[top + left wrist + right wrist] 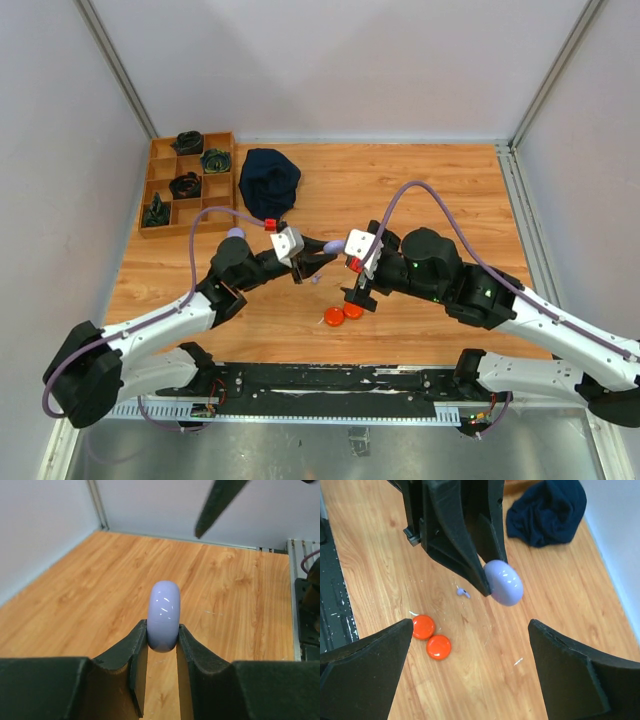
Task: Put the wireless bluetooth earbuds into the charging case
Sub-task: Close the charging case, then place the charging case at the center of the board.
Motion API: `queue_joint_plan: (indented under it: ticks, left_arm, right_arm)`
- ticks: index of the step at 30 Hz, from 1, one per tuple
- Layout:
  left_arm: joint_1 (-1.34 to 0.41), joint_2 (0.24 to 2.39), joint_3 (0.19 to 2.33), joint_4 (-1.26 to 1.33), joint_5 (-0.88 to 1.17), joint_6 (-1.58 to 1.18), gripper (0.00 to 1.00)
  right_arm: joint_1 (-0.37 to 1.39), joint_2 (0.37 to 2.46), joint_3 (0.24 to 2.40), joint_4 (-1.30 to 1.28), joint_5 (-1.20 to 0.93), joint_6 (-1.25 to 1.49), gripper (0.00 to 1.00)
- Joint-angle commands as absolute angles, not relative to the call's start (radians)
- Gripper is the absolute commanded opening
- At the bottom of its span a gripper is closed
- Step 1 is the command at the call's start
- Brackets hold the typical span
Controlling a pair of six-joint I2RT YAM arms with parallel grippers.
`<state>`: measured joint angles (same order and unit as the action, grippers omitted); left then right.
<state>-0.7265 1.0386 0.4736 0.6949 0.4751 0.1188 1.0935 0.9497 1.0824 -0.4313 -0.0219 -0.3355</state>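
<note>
The wood beside the orange discs is bare, so I need to tilt my left gripper down and lower the lavender case [164, 612] there to release it.
My left gripper [162, 630] is shut on a round lavender case [164, 612], held on edge above the wooden table. The case also shows in the right wrist view [504, 582] and faintly from above [337, 247]. My right gripper [470, 625] is open and empty, hovering just right of the left gripper [322, 250] and above the table. One tiny lavender earbud [463, 593] lies on the table below the case, also seen from above [316, 280]. Two orange discs [431, 637] lie touching side by side near it [342, 314]. No orange-red earbud shows.
A dark blue cloth [270, 180] lies at the back of the table. A wooden compartment tray [188, 185] with dark items stands at the back left. One right finger [215, 505] shows at the top of the left wrist view. Walls enclose three sides.
</note>
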Motion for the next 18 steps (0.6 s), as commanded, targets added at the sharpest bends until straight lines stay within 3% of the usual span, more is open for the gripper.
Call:
queue_joint_plan:
  ticks: [1, 10, 18]
  left_arm:
    - [-0.719, 1.120, 0.568, 0.593, 0.333, -0.106, 0.01]
    - [-0.719, 1.272, 0.652, 0.425, 0.236, -0.460, 0.05]
    - [-0.721, 1.441, 0.668, 0.402, 0.302, -0.680, 0.14]
  right_arm:
    - [1.072, 0.934, 1.040, -0.432, 0.129, -0.166, 1.00]
    - [1.071, 0.891, 0.935, -0.408, 0.231, -0.006, 0.99]
    - [1.066, 0.834, 0.845, -0.386, 0.317, 0.076, 0.99]
